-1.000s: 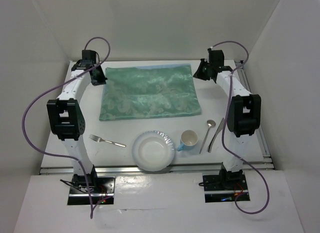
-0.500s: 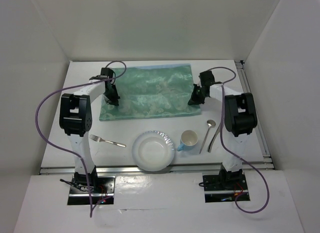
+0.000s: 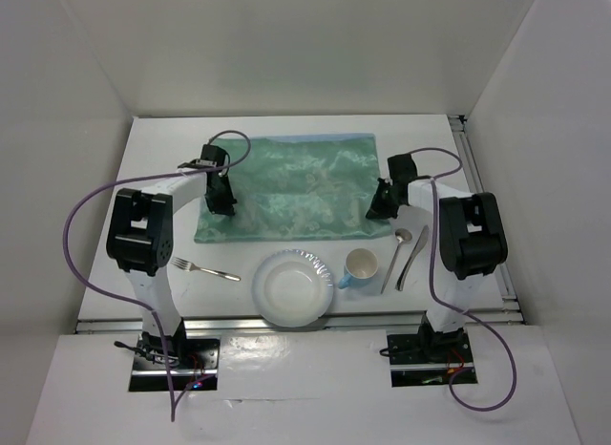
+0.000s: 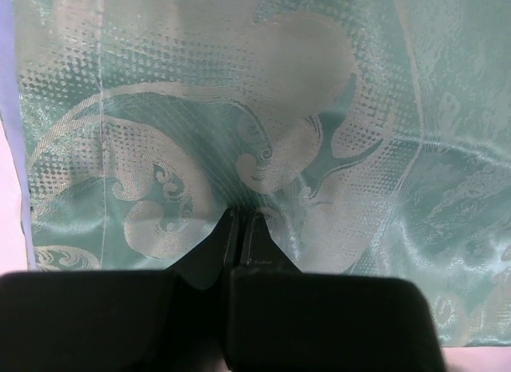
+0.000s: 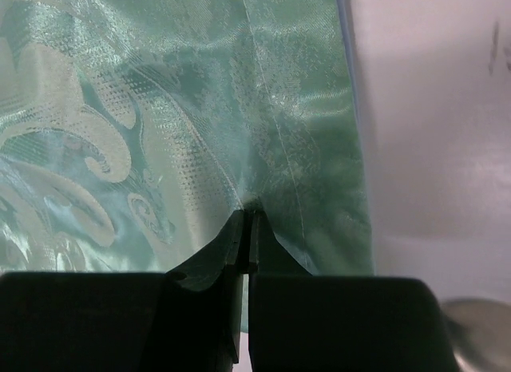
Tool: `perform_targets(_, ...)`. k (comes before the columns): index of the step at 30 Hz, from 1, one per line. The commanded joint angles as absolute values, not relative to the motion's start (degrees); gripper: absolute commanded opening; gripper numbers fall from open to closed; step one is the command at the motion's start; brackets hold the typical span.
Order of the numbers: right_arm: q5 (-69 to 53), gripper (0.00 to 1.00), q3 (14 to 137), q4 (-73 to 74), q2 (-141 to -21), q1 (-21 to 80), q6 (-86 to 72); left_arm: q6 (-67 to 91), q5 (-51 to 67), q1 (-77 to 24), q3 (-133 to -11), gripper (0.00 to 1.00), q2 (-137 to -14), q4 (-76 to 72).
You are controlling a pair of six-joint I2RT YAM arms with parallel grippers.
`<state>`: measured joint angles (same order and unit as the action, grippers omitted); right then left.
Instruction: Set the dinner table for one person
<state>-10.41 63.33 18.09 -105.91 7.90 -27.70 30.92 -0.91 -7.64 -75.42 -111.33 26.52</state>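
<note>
The left gripper will slide back toward the bare strip along the mat's near edge and release the mat, because that strip separates the edge from the fork.
The dinner table (image 3: 153, 154) is a white top carrying a shiny green patterned mat (image 3: 296, 182). My left gripper (image 3: 222, 204) is shut on the mat near its left front part, fingertips pressed together on the cloth (image 4: 241, 215). Near the mat's right front corner my right gripper (image 3: 379, 208) is shut too, pinching a small pucker of cloth (image 5: 250, 215). The mat (image 4: 279, 108) fills the left wrist view. The right wrist view shows the mat's right hem (image 5: 160, 108) with bare table (image 5: 431, 108) beside it.
Along the near side lie a fork (image 3: 204, 269), a white plate (image 3: 293, 287), a blue-and-white cup (image 3: 360, 266), a spoon (image 3: 396, 254) and a knife (image 3: 413, 257). A metal rail (image 3: 286, 321) borders the near edge. White walls enclose the table.
Both arms drew back from the mat's far corners toward its front part. Both grippers closed on the cloth, and the mat slid slightly toward the near edge.
</note>
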Motion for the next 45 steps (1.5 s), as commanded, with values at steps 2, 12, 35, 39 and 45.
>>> perform_targets(2,-6.42,0.00,58.37,21.53,-101.96,8.26,-28.04,33.57,-3.07,-10.46,-70.41,0.00,-108.11,29.18)
perform_targets(12,-7.20,0.00,54.84,23.55,-92.56,8.26,-26.98,34.10,-8.96,-11.25,-71.96,0.02,-102.84,34.09)
perform_targets(35,-6.86,0.99,52.90,45.08,-56.16,15.64,-29.44,34.54,-3.26,-11.16,-70.66,0.77,-71.10,33.66)
perform_targets(39,-4.92,0.99,52.91,47.54,-58.27,17.92,-31.89,34.01,-2.11,-11.69,-71.19,0.77,-71.10,34.89)
perform_targets(45,-0.09,0.85,53.35,50.27,-62.31,22.23,-39.89,33.49,-2.72,-12.22,-71.19,0.77,-71.63,34.89)
